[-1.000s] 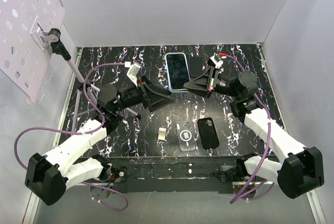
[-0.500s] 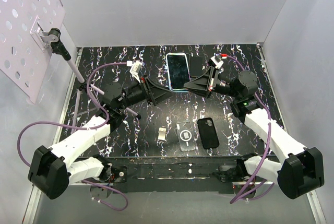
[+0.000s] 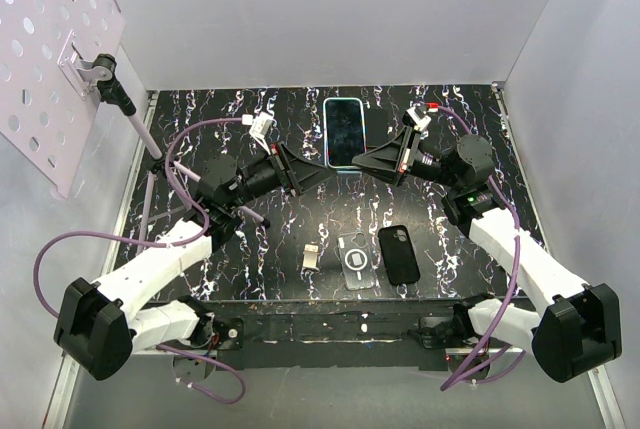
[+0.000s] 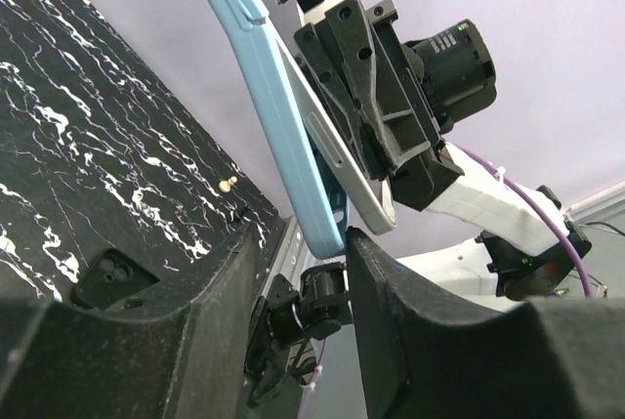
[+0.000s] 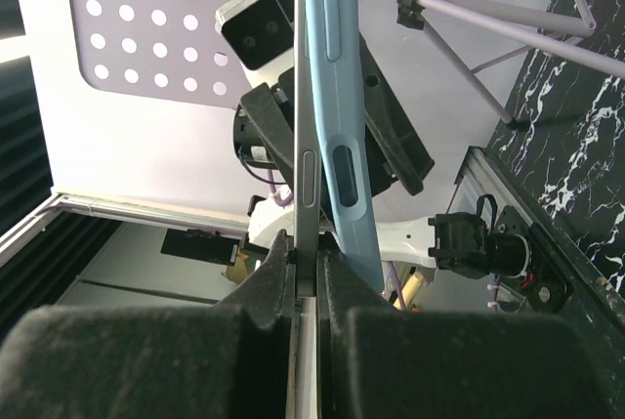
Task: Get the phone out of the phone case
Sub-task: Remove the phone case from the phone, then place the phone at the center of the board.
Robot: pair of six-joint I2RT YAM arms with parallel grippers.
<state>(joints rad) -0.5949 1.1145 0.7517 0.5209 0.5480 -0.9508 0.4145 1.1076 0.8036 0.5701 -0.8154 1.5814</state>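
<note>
The case is spreading off the phone's edge, so next the robot's right gripper should move away from the left gripper and down, and let go on the tabletop (image 3: 398,123) beside the dark slab.
The phone (image 3: 343,132), dark screen facing up in the top view, is held above the back of the table in a light blue phone case (image 4: 262,67). My right gripper (image 3: 362,162) is shut on the phone's silver edge (image 5: 306,170), and the blue case (image 5: 344,160) splays off to the right of its fingers. My left gripper (image 4: 303,238) stands open around the case's lower corner (image 4: 327,229). That corner touches the right finger (image 4: 410,331) and is apart from the left one (image 4: 186,331). In the left wrist view the case is peeling away from the phone's edge (image 4: 344,165).
A black case (image 3: 399,254), a clear case with a ring (image 3: 356,257) and a small silvery piece (image 3: 312,256) lie near the front edge. A perforated panel (image 3: 55,49) on a tripod (image 3: 150,149) stands at the left. Grey walls close in the sides.
My left gripper moved right to the phone's lower left corner while its jaws narrowed. The phone swung a little to the right and straightened. The right arm barely moved.
</note>
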